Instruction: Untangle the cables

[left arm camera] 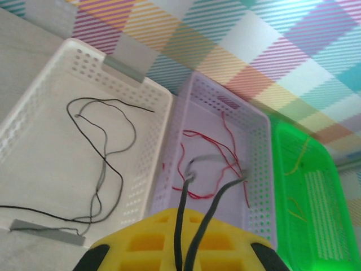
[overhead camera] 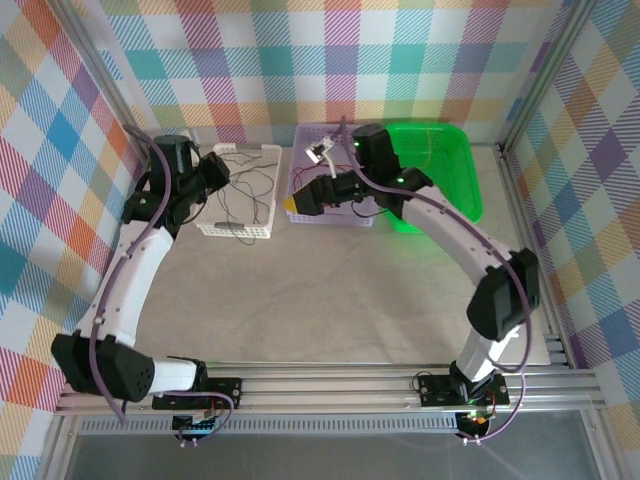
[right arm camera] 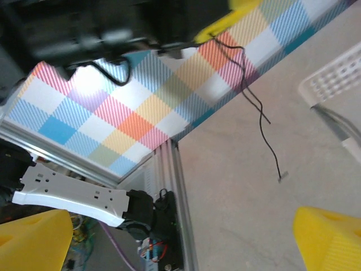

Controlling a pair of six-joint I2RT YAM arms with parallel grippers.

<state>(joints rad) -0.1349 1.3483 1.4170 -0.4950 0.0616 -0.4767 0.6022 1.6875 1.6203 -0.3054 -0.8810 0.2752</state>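
Note:
The dark grey cable [left arm camera: 181, 197] should go over the white basket next with my left gripper, which will then lower and release it.
My left gripper [left arm camera: 189, 221] is shut on a dark grey cable [left arm camera: 181, 197] whose two strands dangle in front of the baskets. Seen from the right wrist, that cable [right arm camera: 256, 107] hangs from the left gripper's yellow tip [right arm camera: 225, 21] above the table. More black cables [left arm camera: 107, 164] lie in the white basket [left arm camera: 34, 107], red cables [left arm camera: 206, 147] in the purple basket [left arm camera: 169, 147], yellow cables [left arm camera: 299, 158] in the green basket [left arm camera: 282, 186]. My right gripper [right arm camera: 180, 237] stands wide open with nothing between its fingers. From above, the left gripper [overhead camera: 220, 167] hovers at the white basket [overhead camera: 262, 215] and the right gripper [overhead camera: 293, 203] at the purple basket's [overhead camera: 330, 222] left edge.
The three baskets stand side by side along the back wall, the green basket [overhead camera: 460, 170] at the right. Aluminium frame rails [overhead camera: 330, 385] run along the table's near edge, and checked walls close in the sides and back.

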